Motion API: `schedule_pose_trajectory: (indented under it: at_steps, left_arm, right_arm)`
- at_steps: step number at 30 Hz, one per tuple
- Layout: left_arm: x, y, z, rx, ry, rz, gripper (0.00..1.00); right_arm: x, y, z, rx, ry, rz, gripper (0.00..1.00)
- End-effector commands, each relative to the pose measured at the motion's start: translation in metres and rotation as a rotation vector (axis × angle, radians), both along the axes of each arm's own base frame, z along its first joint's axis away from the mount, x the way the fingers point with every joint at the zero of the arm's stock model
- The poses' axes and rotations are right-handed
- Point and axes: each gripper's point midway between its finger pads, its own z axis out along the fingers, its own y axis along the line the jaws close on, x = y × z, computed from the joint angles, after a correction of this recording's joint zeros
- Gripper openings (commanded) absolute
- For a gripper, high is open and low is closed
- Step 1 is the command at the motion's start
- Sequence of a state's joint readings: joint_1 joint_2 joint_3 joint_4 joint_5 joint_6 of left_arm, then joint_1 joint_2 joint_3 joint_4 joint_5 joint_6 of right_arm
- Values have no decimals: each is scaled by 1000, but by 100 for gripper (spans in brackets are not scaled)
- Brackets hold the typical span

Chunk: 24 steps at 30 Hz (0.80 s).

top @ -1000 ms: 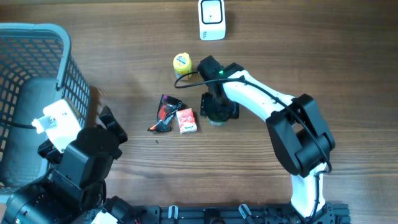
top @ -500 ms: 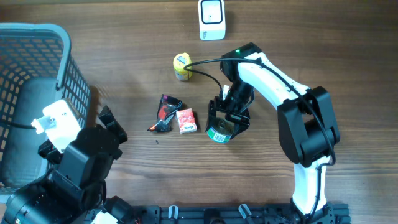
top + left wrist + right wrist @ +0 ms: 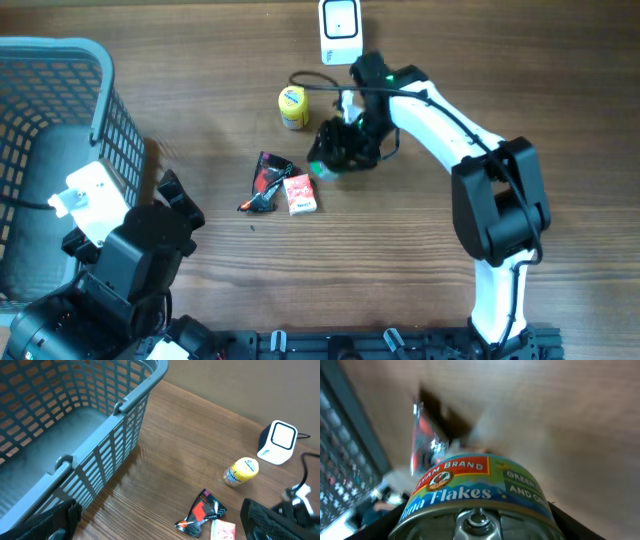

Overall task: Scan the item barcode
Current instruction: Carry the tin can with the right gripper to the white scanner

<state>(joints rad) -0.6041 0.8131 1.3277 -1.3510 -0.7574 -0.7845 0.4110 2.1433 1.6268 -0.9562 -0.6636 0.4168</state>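
The right gripper swings outward by the scanner [image 3: 341, 31] next, then across and down, and releases the tin on empty tabletop to its right in the overhead view.
My right gripper [image 3: 342, 148] is shut on a tin of tuna flakes [image 3: 475, 495], held tilted above the table just below the white barcode scanner [image 3: 341, 31]. In the overhead view only a green edge of the tin [image 3: 320, 168] shows under the gripper. The right wrist view has the tin's pull-tab lid facing the camera and its blue, orange and green label on top; no barcode shows. My left gripper [image 3: 176, 201] stands open at the lower left, nothing between its fingers [image 3: 267, 520].
A yellow bottle [image 3: 292, 106] stands left of the tin. A black and red packet [image 3: 266, 182] and a small red box [image 3: 300, 194] lie mid-table. A blue-grey basket [image 3: 60, 60] fills the left side. A black cable runs near the scanner.
The right arm has lifted the tin off the table, swung it out toward the front, then carried it back up toward the scanner and tilted it. The left arm stayed still.
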Motion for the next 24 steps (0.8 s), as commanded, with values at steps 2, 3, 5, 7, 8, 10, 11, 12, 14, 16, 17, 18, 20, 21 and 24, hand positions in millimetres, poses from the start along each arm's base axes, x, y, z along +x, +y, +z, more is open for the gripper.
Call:
schedule_pose_trajectory:
  at_steps: [2, 3, 5, 7, 8, 10, 11, 12, 14, 16, 17, 18, 20, 21, 24]
  left_arm:
    - [0, 0, -2, -12, 2, 11, 100]
    - [0, 0, -2, -12, 2, 11, 100]
    - [0, 0, -2, -10, 1, 13, 100]
    - [1, 3, -3, 5, -3, 25, 100]
    - [1, 5, -4, 12, -4, 37, 100]
    - [2, 6, -12, 15, 3, 62, 100]
    - [2, 6, -16, 16, 12, 67, 100]
    - [2, 6, -20, 26, 23, 67, 100]
    - [3, 9, -24, 51, 26, 85, 100]
    - [3, 14, -21, 75, 10, 108, 100]
    - [3, 16, -19, 79, 1, 120, 100]
    - [3, 18, -18, 77, -9, 134, 100]
    - [3, 18, -18, 78, -8, 133, 100]
    - [3, 18, -18, 78, -9, 134, 100]
    - [3, 20, -16, 88, -16, 143, 100]
  right_arm:
    - [64, -39, -13, -141, -204, -123, 39]
    - [81, -47, -13, -174, -282, -133, 39]
    - [114, -54, -8, -213, -458, -126, 39]
    - [139, -56, 0, -238, -591, -124, 40]
    - [155, -59, 7, -262, -677, -128, 39]
    - [186, -68, 24, -321, -829, -184, 40]
    - [198, -66, 35, -320, -907, -173, 40]
    - [209, -64, 47, -310, -988, -167, 40]
    - [233, -64, 76, -319, -1152, -188, 44]
    - [248, -67, 99, -350, -1286, -190, 44]
    - [251, -65, 107, -351, -1332, -180, 44]
    - [255, -65, 111, -353, -1366, -177, 43]
    - [262, -63, 116, -340, -1414, -199, 43]
    - [265, -61, 117, -332, -1434, -209, 43]
    - [278, -57, 101, -313, -1485, -232, 44]
